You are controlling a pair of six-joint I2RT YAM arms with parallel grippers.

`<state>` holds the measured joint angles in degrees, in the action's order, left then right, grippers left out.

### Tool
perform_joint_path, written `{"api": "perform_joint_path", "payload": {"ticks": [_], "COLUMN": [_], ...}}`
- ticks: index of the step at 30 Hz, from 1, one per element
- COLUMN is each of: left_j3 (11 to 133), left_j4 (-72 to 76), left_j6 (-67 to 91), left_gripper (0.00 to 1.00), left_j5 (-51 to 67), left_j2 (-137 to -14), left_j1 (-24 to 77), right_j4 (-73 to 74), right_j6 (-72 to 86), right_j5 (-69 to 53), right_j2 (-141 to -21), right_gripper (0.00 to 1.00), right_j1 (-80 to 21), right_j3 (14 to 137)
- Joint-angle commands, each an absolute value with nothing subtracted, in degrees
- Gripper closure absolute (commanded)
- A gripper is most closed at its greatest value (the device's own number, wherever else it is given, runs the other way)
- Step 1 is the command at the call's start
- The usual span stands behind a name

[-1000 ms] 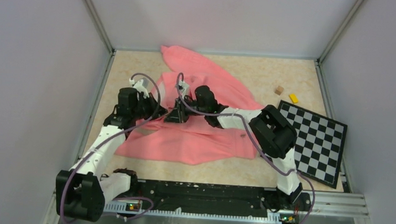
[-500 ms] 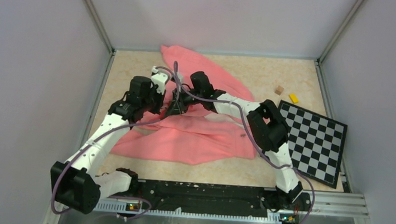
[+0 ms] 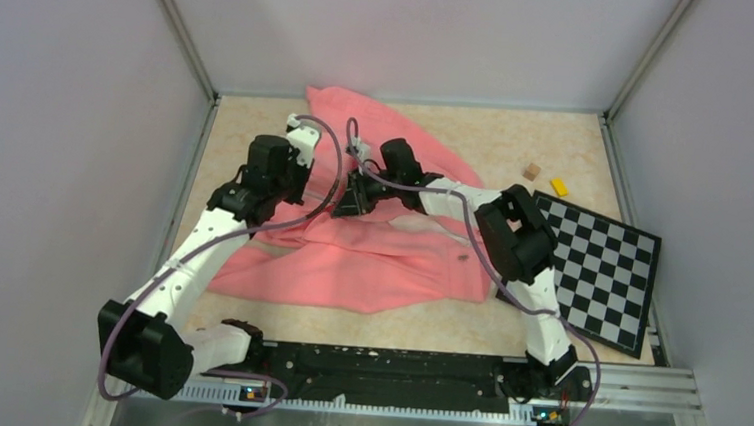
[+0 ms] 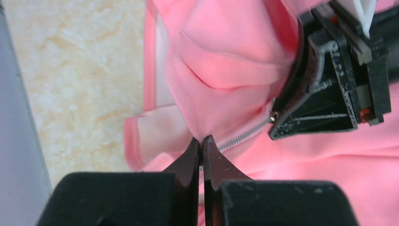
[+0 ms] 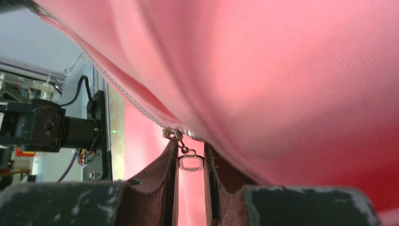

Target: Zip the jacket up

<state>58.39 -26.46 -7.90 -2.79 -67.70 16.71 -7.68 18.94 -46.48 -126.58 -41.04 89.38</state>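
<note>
My right gripper needs to move next along the zipper's teeth (image 5: 129, 101), toward the right in the top view, and then release. My left gripper will hold the zipper's low end tight meanwhile.
The salmon-pink jacket (image 3: 369, 263) lies crumpled across the middle of the table. My left gripper (image 4: 201, 141) is shut on a fold of the jacket (image 4: 221, 70) at the low end of the zipper teeth (image 4: 242, 135). In the top view it (image 3: 312, 190) sits just left of my right gripper (image 3: 354, 199). My right gripper (image 5: 190, 150) is shut on the metal zipper pull (image 5: 190, 162), which hangs from the slider (image 5: 172, 134). The fabric (image 5: 282, 84) is lifted and stretched between the two grippers. The right gripper's tip (image 4: 282, 127) meets the slider in the left wrist view.
A black-and-white checkerboard (image 3: 600, 269) lies at the right. A small wooden cube (image 3: 531, 171) and a yellow block (image 3: 559, 187) lie behind it. Enclosure walls stand on the left, back and right. The left arm (image 5: 42, 127) shows in the right wrist view.
Both grippers have moved toward the far side with the jacket. The right gripper has then shifted a little right, away from the left one.
</note>
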Motion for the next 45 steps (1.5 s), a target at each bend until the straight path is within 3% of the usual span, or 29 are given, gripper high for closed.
{"api": "perform_joint_path", "payload": {"ticks": [1, 8, 12, 18, 25, 31, 38, 44, 45], "left_j3": [60.49, 59.06, 59.42, 59.93, 61.53, 61.76, 61.76, 61.21, 61.18], "left_j4": [-8.36, 7.14, 10.57, 12.61, 11.81, 11.65, 11.87, 10.78, 10.35], "left_j6": [-10.65, -14.2, -11.47, -6.6, -6.18, -5.44, -6.37, -5.13, -4.62], "left_gripper": [1.0, 1.0, 1.0, 1.0, 1.0, 1.0, 1.0, 1.0, 1.0], "left_j5": [-23.3, -32.92, -33.6, -31.19, -28.06, -27.4, -27.81, -24.82, -23.85], "left_j2": [-60.31, -68.93, -75.52, -81.06, -84.94, -86.39, -86.0, -85.09, -84.69], "left_j1": [15.56, 13.98, 6.62, 2.13, 2.2, 2.2, 2.2, 2.49, 2.65], "right_j4": [4.38, 21.52, 33.65, 39.32, 42.18, 43.44, 39.21, 39.3, 38.94], "right_j6": [16.01, 9.2, -3.01, -7.29, 2.25, 16.89, 24.44, 28.6, 28.29], "right_j5": [-43.17, -37.2, -39.65, -30.57, -10.92, 5.09, 2.42, 3.39, 3.18], "right_j2": [-124.13, -120.02, -119.2, -112.92, -104.02, -90.76, -74.97, -69.39, -68.64], "right_gripper": [1.0, 1.0, 1.0, 1.0, 1.0, 1.0, 1.0, 1.0, 0.94], "right_j1": [-39.33, -39.3, -35.86, -29.42, -20.41, -19.84, -8.43, -8.1, -8.14], "right_j3": [83.68, 83.39, 81.62, 72.32, 62.2, 55.09, 46.67, 47.68, 47.72]}}
